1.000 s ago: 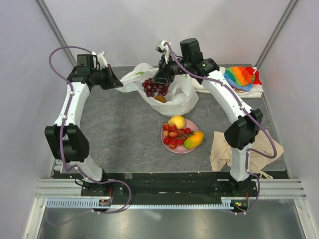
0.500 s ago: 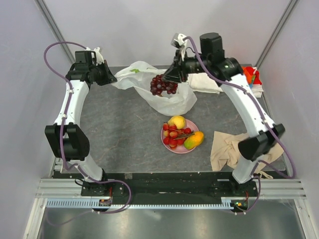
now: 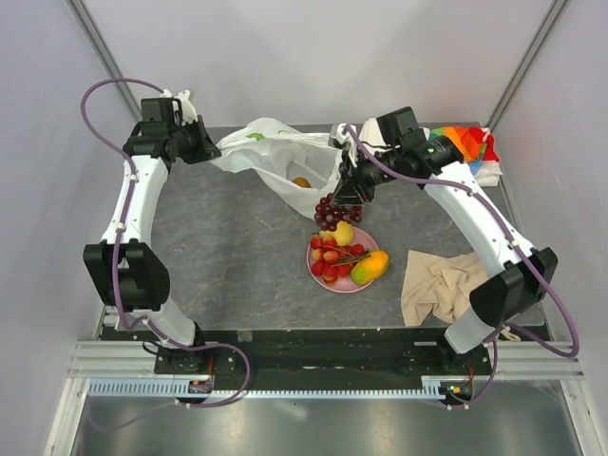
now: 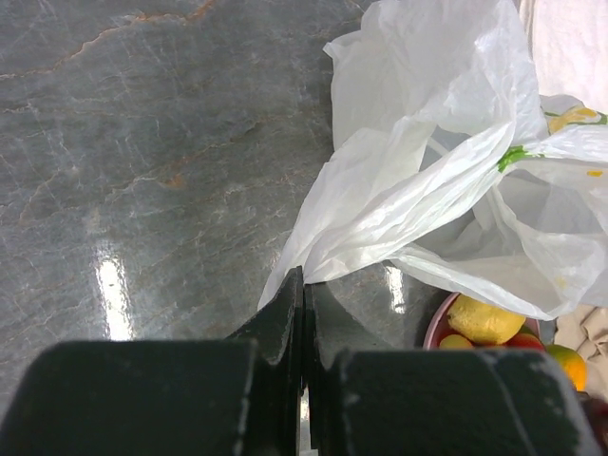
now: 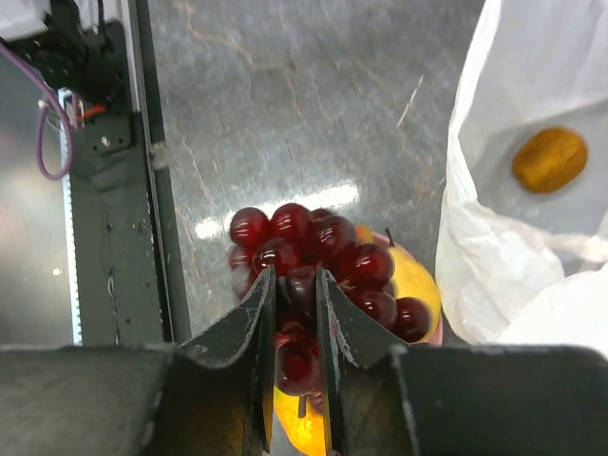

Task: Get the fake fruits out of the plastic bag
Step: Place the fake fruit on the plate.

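The right gripper draws back and down toward my base next, over the small red fruits [image 3: 332, 257] on the pink plate below it, to release the grapes among gathered fruit.
My right gripper [image 3: 348, 195] [image 5: 295, 285] is shut on the dark purple grape bunch [image 3: 332, 210] [image 5: 318, 252] and holds it just above the far edge of the pink plate [image 3: 318, 272]. The plate holds a yellow pear [image 3: 339, 233], the red lychee cluster [image 3: 332, 257] and the orange-green mango [image 3: 370, 267]. The plastic bag [image 3: 285, 161] [image 4: 446, 180] lies at the back of the table with a small orange [image 3: 301, 181] [image 5: 549, 160] inside. My left gripper [image 3: 207, 147] [image 4: 304, 285] is shut on the bag's left edge.
A folded white cloth with a rainbow-coloured item [image 3: 461, 147] lies at the back right. A crumpled beige cloth [image 3: 442, 285] lies at the front right. The table's near edge and metal rail [image 5: 114, 171] show in the right wrist view.
My right gripper has lifted the grape bunch out of the bag and carried it toward me to just above the plate. The left gripper has stayed on the bag.
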`<state>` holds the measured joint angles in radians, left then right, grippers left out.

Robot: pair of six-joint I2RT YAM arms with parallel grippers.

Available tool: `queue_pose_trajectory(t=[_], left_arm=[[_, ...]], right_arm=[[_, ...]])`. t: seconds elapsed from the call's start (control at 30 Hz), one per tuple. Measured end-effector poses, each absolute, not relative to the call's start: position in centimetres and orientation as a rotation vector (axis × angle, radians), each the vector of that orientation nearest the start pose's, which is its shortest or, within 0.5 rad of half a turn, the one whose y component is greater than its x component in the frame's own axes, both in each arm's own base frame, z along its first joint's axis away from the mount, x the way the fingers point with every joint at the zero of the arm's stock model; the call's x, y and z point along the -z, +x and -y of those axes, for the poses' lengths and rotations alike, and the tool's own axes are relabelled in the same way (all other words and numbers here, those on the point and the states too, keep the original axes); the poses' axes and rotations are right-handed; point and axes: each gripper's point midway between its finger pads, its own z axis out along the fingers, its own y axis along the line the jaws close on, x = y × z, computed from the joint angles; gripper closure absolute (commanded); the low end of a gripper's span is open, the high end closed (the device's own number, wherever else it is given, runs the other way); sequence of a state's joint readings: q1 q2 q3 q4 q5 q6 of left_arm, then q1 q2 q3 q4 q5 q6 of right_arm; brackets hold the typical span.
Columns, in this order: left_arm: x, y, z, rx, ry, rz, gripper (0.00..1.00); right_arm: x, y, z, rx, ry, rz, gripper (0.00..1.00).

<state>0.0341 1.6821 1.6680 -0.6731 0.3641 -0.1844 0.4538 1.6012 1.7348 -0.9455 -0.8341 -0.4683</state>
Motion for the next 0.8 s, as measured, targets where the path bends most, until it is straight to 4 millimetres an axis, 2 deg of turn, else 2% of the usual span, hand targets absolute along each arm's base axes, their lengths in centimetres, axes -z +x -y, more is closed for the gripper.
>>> queue_pose_trajectory(t=[0.2, 0.57, 0.8], left_arm=[[-25.8, 44.3, 5.5, 0.490, -0.035, -2.237, 0.98], [-24.8, 43.9, 5.4, 0.477, -0.007, -2.258, 0.98], [-24.0, 43.7, 5.3, 0.472, 0.004, -2.278, 0.98]], right_arm=[[-26.1, 29.0, -26.7, -0.971, -1.380, -1.900, 1.00], [-24.2, 26.7, -26.0, -1.005, -1.485, -1.942, 1.00], [-20.8, 26.1, -26.1, -1.074, -1.533, -2.021, 1.00]])
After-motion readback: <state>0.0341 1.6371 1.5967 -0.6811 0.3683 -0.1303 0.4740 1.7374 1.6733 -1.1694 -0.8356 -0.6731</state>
